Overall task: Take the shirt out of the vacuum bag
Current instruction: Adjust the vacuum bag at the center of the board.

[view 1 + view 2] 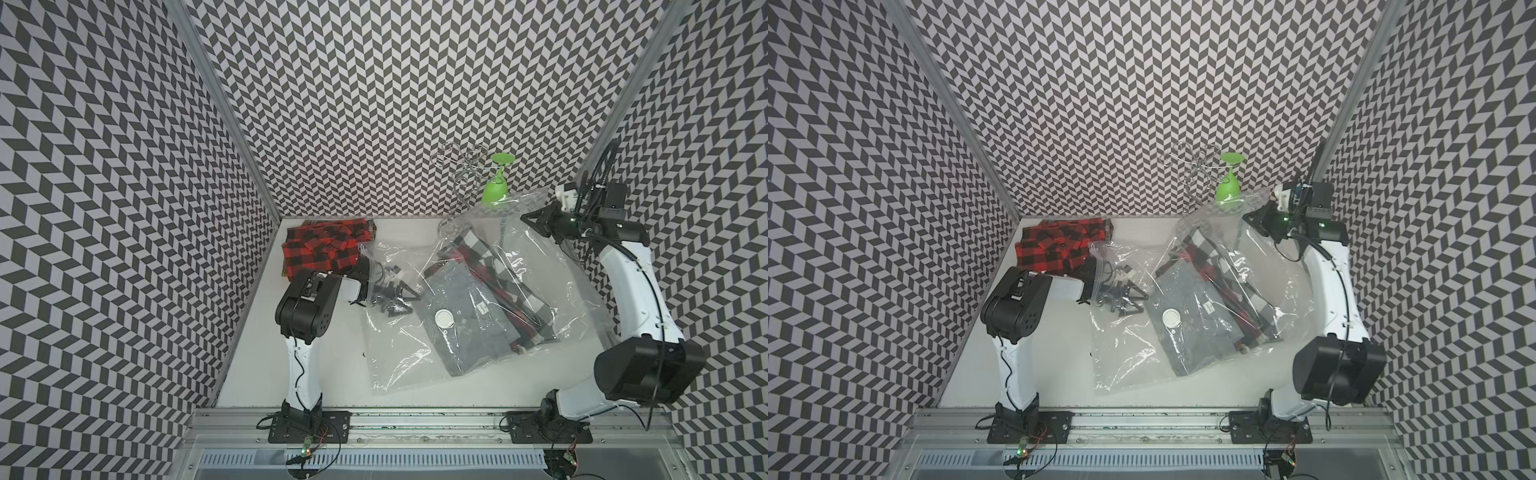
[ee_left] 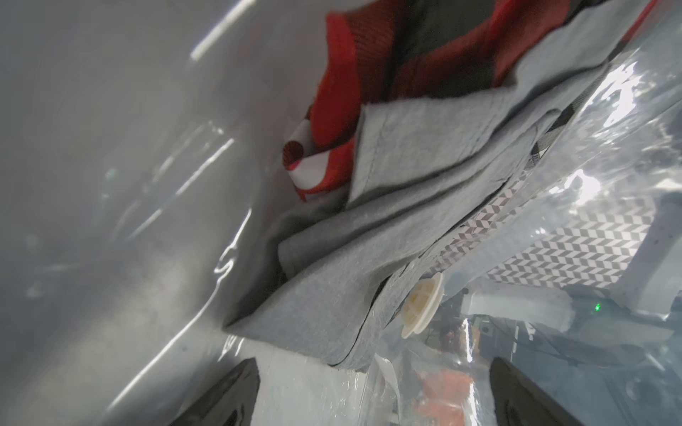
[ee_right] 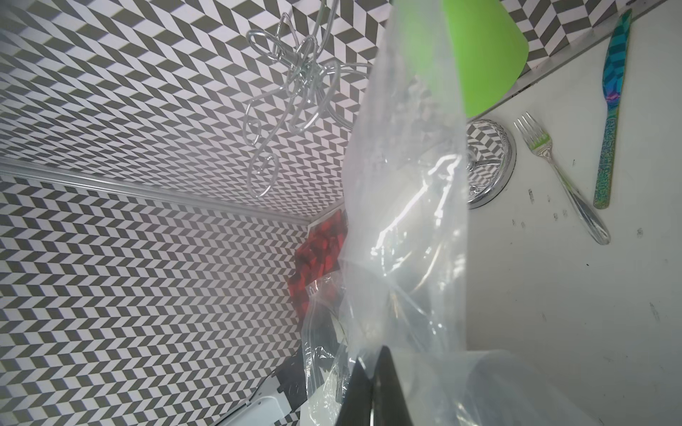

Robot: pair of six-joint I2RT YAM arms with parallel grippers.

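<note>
My right gripper next goes down toward the table under the bag's raised end and releases the bag's corner. My left gripper already stands inside the bag.
The clear vacuum bag (image 1: pixel 395 357) lies across the table's middle, its white valve (image 1: pixel 444 319) facing up. Inside it lies a folded grey shirt (image 1: pixel 465 332) on a red, white and black checked garment (image 1: pixel 498 278). My left gripper (image 1: pixel 392 297) is inside the bag's left end, open. In the left wrist view its fingers (image 2: pixel 228 394) stand wide apart just short of the grey shirt (image 2: pixel 369 258), with nothing between them. My right gripper (image 1: pixel 525 218) is shut on the bag's far right corner and holds it up; the plastic film (image 3: pixel 406 221) hangs from its closed jaws.
A red and black checked shirt (image 1: pixel 320 245) lies outside the bag at the back left. A wire rack (image 1: pixel 461 174) with a hanging green glass (image 1: pixel 496 187) stands at the back wall. A fork (image 3: pixel 561 177) and a colourful knife (image 3: pixel 610 110) lie beside the rack's base.
</note>
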